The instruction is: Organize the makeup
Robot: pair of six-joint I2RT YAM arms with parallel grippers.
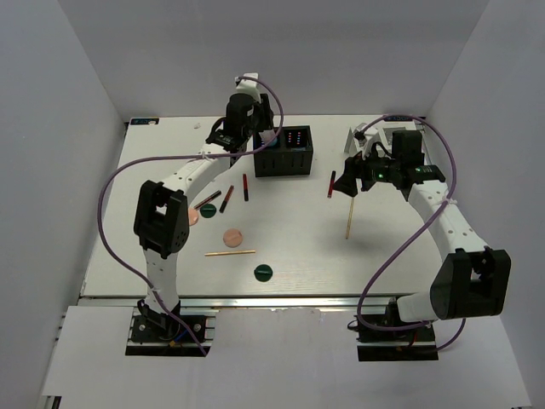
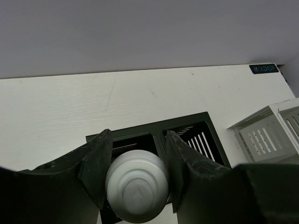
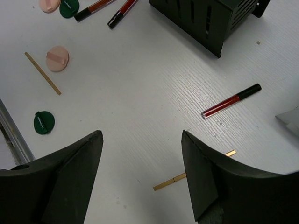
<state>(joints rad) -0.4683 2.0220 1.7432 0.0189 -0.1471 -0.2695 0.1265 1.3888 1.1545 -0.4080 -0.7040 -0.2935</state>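
Observation:
I need to lower my left gripper next and release the white bottle [image 2: 137, 191] inside the section of the black box farther from the white slotted box. That section opens below the gripper.
My left gripper [image 1: 241, 139] is shut on the white bottle [image 2: 137, 191] and holds it just above the left compartment of the black box [image 2: 187, 122]. My right gripper [image 3: 140, 136] is open and empty, hovering over a tan stick [image 3: 177, 179], with a red lip gloss tube [image 3: 231, 100] beyond it. More makeup lies on the table's left half: three lip gloss tubes [image 1: 227, 198], a pink disc [image 1: 232, 236], a dark green disc [image 1: 263, 273], another tan stick [image 1: 230, 252], and a pink and green pair [image 1: 196, 213].
The black two-compartment box [image 1: 285, 153] stands at the back middle of the table. The white slotted box [image 2: 268, 135] stands to its right, mostly hidden behind my right arm in the top view. Grey walls enclose the table on three sides.

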